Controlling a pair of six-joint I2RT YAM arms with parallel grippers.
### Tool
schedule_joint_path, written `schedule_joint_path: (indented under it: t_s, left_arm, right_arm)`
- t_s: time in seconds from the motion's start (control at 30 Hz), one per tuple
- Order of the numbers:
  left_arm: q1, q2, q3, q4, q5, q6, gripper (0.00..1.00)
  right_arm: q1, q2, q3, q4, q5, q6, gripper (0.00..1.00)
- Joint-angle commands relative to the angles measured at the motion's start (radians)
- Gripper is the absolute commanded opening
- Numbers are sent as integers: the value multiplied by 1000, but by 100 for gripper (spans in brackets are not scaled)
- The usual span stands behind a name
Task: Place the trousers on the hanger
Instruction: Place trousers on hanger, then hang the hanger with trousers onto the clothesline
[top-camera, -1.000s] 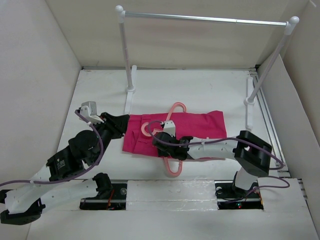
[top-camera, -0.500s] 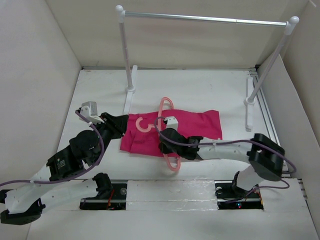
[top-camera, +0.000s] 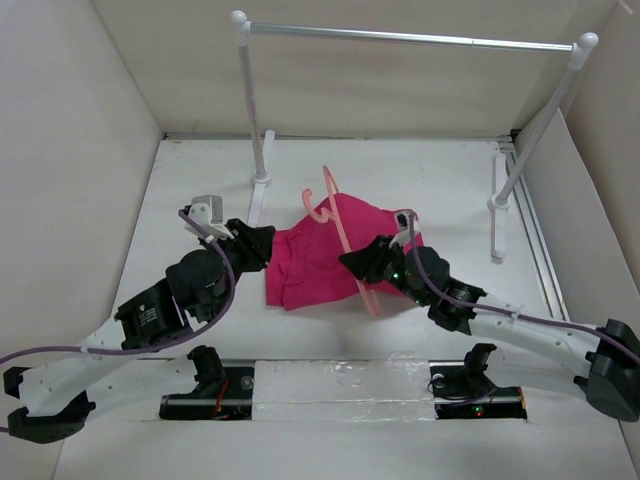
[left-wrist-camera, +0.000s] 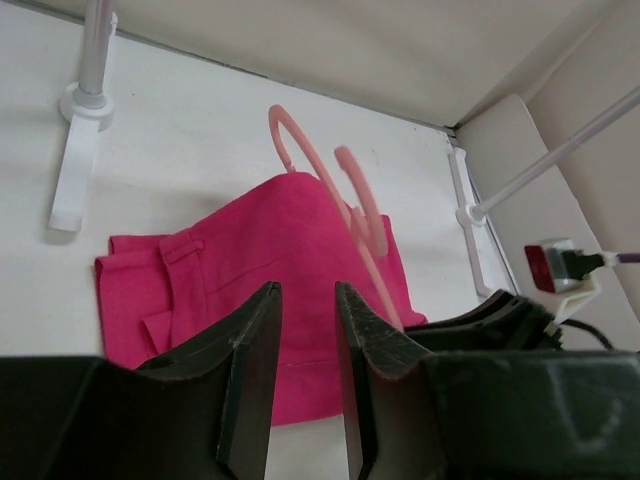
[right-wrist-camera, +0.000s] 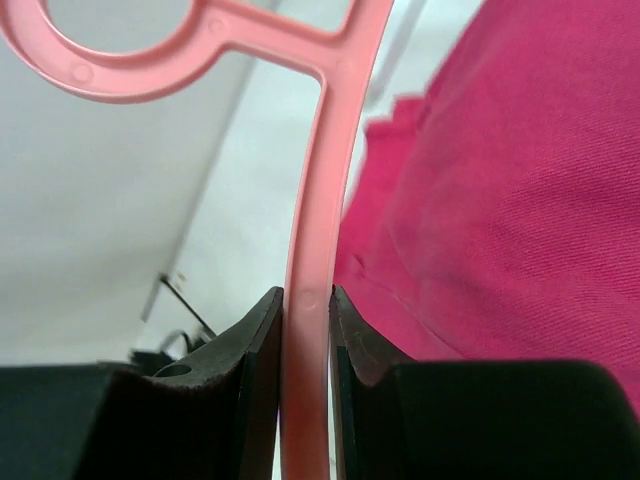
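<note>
My right gripper moves up and outward to the silver bar (top-camera: 522, 44) above it next and releases, since the trousers hang over the hanger (top-camera: 338, 222).
The magenta trousers (top-camera: 310, 260) hang folded over the pale-pink hanger (top-camera: 338, 222), with their lower part bunched on the table. The hanger stands tilted, hook up toward the left. My right gripper (top-camera: 352, 262) is shut on the hanger's thin bar (right-wrist-camera: 320, 170), with the trousers (right-wrist-camera: 520, 200) just right of the fingers. My left gripper (top-camera: 270, 243) is at the left edge of the trousers. In the left wrist view its jaws (left-wrist-camera: 305, 290) stand slightly apart with nothing between them, and the trousers (left-wrist-camera: 270, 240) and hanger (left-wrist-camera: 365, 225) lie ahead.
A white-and-silver garment rail (top-camera: 410, 38) spans the back, with feet at the left (top-camera: 260, 180) and right (top-camera: 497, 205). Beige walls enclose the white table on three sides. The right arm stretches low across the front right.
The right gripper has raised the hanger from flat to tilted upright and moved right, pulling the trousers up and bunching them. The left gripper has moved right and forward.
</note>
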Motion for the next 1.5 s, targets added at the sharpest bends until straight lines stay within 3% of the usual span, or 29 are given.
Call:
schedule_joint_path:
  t_s: [0.0,0.13,0.27,0.53,1.0,1.23,1.47]
  left_arm:
    - [-4,35,49,99,32,48,24]
    - [-4,76,72,164,73,89,25]
    - [-4,122,118,205,108,117,25]
    - [-4,141,99,202,161,62,24]
    - [-4,109,23,124,161,-2,23]
    - [-4,123,8,115,178,-9,23]
    - [-4,146,13,110,182,-9,23]
  right_arm:
    - [-80,-100,69,252,-67,22,0]
    - [-183,-149,241,125,-127,13,0]
    - [-323,-164,303,103,-178,45,0]
    - [-606,-66,332,431,-311,228,0]
    - [-1001,9,433,603,-436,438,0]
    - [-1134,46,426,619,-462,515,0]
    - [-1194,202,487,697,-509,565,0]
